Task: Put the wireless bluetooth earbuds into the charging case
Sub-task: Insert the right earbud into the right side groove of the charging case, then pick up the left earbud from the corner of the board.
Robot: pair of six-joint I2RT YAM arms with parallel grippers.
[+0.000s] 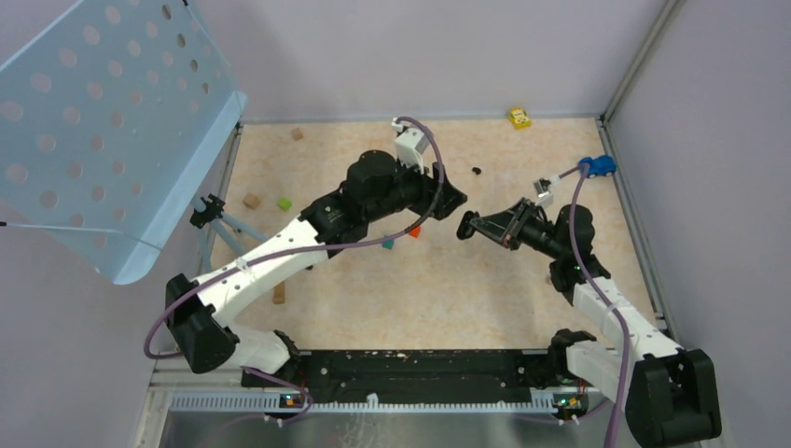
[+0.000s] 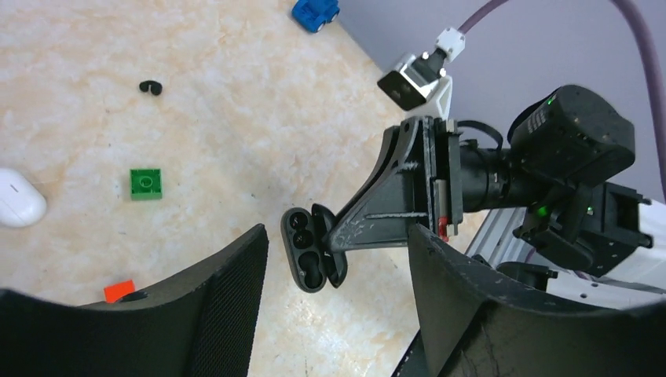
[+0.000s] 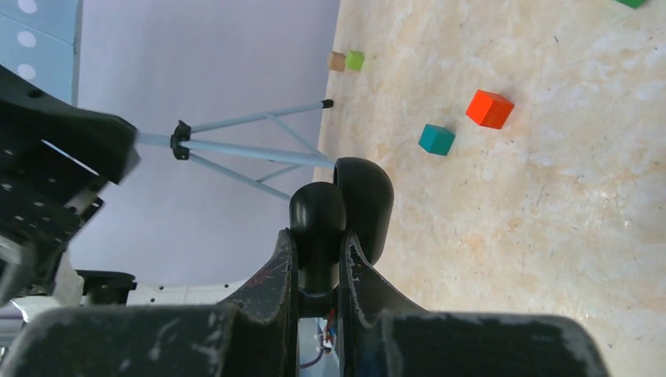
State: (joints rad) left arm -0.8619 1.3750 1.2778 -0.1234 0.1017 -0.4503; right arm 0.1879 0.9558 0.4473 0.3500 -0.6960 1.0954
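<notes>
The black earbud on the tabletop is below and outward of my left gripper's fingers, so my left gripper needs to move outward and down to grasp it next.
My right gripper (image 1: 469, 226) is shut on a black charging case (image 2: 310, 249) and holds it above the table with the lid open. One of its sockets holds an earbud, the other looks empty. The case also shows in the right wrist view (image 3: 345, 208), pinched between the fingers. My left gripper (image 2: 338, 306) is open and empty, facing the case's open side with a small gap; in the top view it (image 1: 457, 199) sits just left of the case. One black earbud (image 2: 150, 86) lies on the table beyond, also visible in the top view (image 1: 477, 171). The other earbud is in the case.
A white rounded pod (image 2: 17, 198), a green brick (image 2: 146, 184) and an orange cube (image 2: 119, 290) lie under the left arm. A teal cube (image 3: 436, 139), a blue toy car (image 1: 597, 166), a yellow toy car (image 1: 520, 118) and a tripod stand (image 1: 219, 219) are around.
</notes>
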